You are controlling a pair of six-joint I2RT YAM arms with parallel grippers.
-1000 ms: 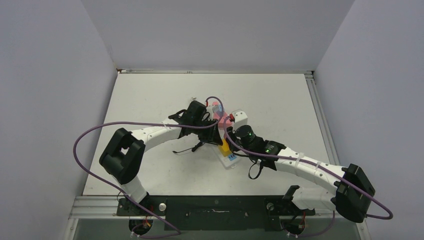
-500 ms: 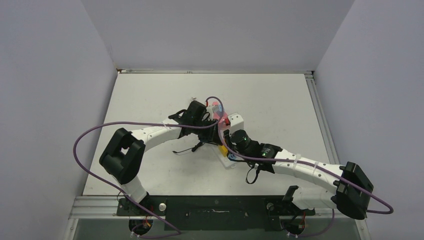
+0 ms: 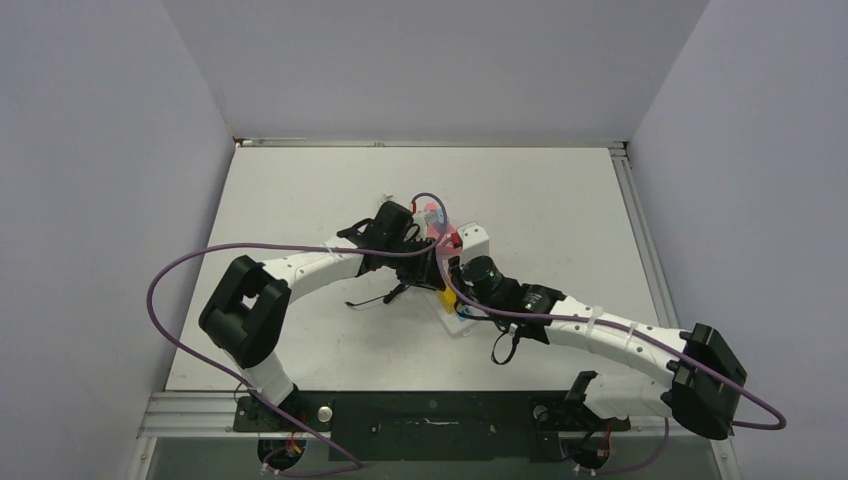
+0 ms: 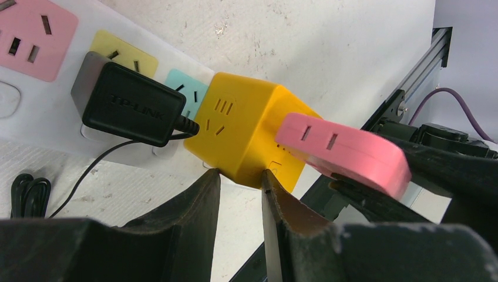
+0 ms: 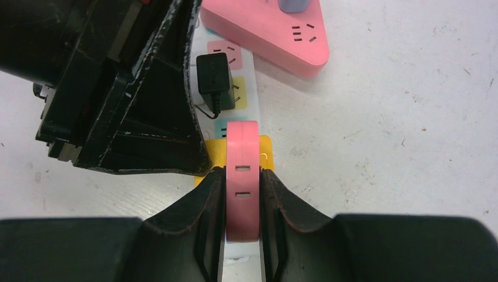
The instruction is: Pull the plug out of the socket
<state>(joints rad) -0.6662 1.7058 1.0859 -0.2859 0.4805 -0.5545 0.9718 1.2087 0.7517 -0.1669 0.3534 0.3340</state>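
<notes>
My right gripper moves off the yellow cube, to the right in the top view, and down next. It releases there, since the table (image 5: 350, 185) beside the power strip is bare.
The white power strip (image 4: 41, 117) lies on the table with pink, yellow and teal outlets; it also shows in the top view (image 3: 463, 322). A yellow cube adapter (image 4: 246, 129) sits in it. A flat pink plug (image 5: 242, 176) sticks out of the cube. My right gripper (image 5: 242, 171) is shut on the pink plug, one finger on each flat side. My left gripper (image 4: 239, 174) has its fingers narrowly apart, with the cube's lower corner pinched between the tips. In the top view both grippers meet over the strip, the left (image 3: 428, 268) and the right (image 3: 462, 274).
A black TP-LINK adapter (image 4: 129, 103) with a thin black cord is plugged in beside the cube. A pink triangular outlet block (image 5: 264, 26) lies just beyond the strip's far end. The small white box (image 3: 478, 238) to its right is part of my right arm's wrist. Purple cables loop over both arms.
The right arm has stayed over the strip since a second ago. In the last half second almost nothing has moved. The left arm has stayed put.
</notes>
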